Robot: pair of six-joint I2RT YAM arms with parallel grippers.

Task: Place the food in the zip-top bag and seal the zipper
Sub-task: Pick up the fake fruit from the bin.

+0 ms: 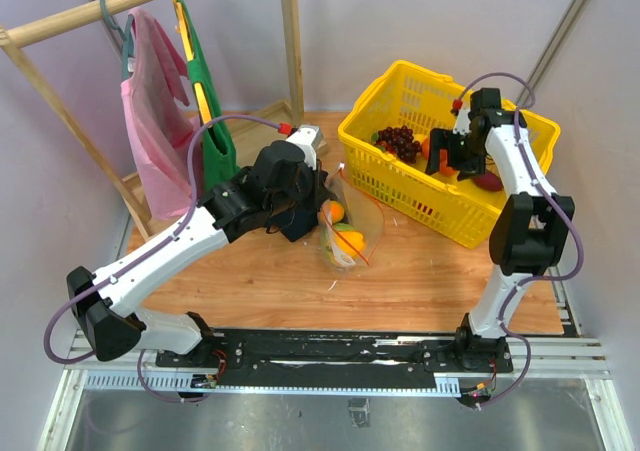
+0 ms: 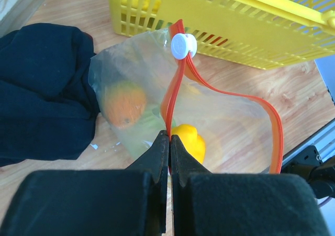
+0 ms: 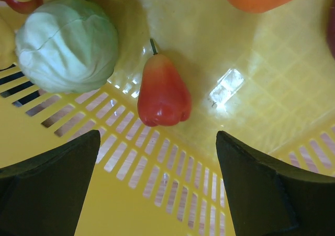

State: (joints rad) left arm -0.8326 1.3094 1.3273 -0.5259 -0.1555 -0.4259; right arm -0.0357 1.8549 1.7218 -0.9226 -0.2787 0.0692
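I need to move my right gripper farther down into the basket (image 3: 157,204) and close it around the red pear-shaped fruit's wide end (image 3: 164,104), because that fruit is below its open fingers.
The clear zip-top bag (image 2: 225,115) lies on the wooden table beside the basket, and it also shows in the top view (image 1: 352,233). Its mouth is open. An orange (image 2: 124,104), a yellow bell pepper (image 2: 189,142) and something pale green sit inside. My left gripper (image 2: 169,136) is shut on the orange-red zipper (image 2: 172,97) just below its white slider (image 2: 183,45). My right gripper (image 3: 157,139) is open and empty, above the toy food in the yellow basket (image 3: 157,204). A red pear-shaped fruit (image 3: 162,92) lies just ahead of it, and a pale green cabbage (image 3: 65,42) to the left.
A dark cloth (image 2: 42,94) lies bunched against the bag's left side. The yellow basket (image 1: 400,196) holds purple grapes (image 1: 400,141) and other toy food. A wooden clothes rack (image 1: 290,31) with pink and green garments stands at the back left.
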